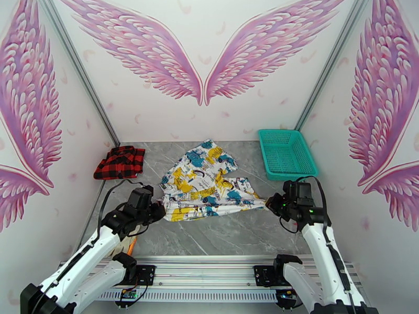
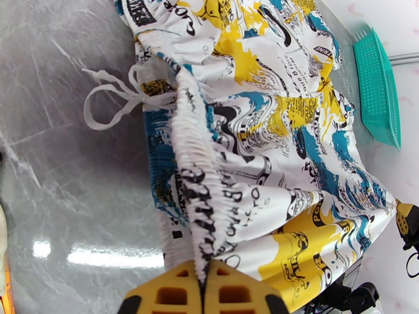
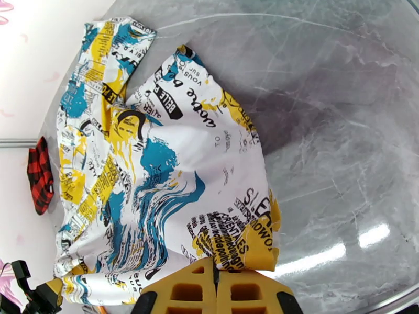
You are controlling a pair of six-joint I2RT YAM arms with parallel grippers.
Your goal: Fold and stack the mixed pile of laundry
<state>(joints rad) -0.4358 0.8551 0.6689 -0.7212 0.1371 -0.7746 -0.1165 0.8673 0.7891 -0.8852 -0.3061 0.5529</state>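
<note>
The held corner swings outward in my right gripper over the garment's far leg end next and gets released there, since the legs lie apart.
A white garment [image 1: 207,181] with blue, yellow and teal print lies spread across the middle of the grey table. My left gripper [image 1: 157,209] is shut on its elastic waistband [image 2: 199,205] at the near left corner, where a white drawstring [image 2: 110,98] trails out. My right gripper [image 1: 272,202] is shut on the garment's near right corner [image 3: 246,247]. The cloth [image 3: 157,174] stretches between the two grippers. A red-and-black check shirt [image 1: 120,162] lies folded at the back left of the table, and its edge [image 3: 39,174] shows in the right wrist view.
A teal mesh basket [image 1: 287,153] stands at the back right, and its rim [image 2: 377,85] is visible from the left wrist. Walls close in the table on three sides. Bare grey table [image 1: 225,236] lies between the garment and the arm bases.
</note>
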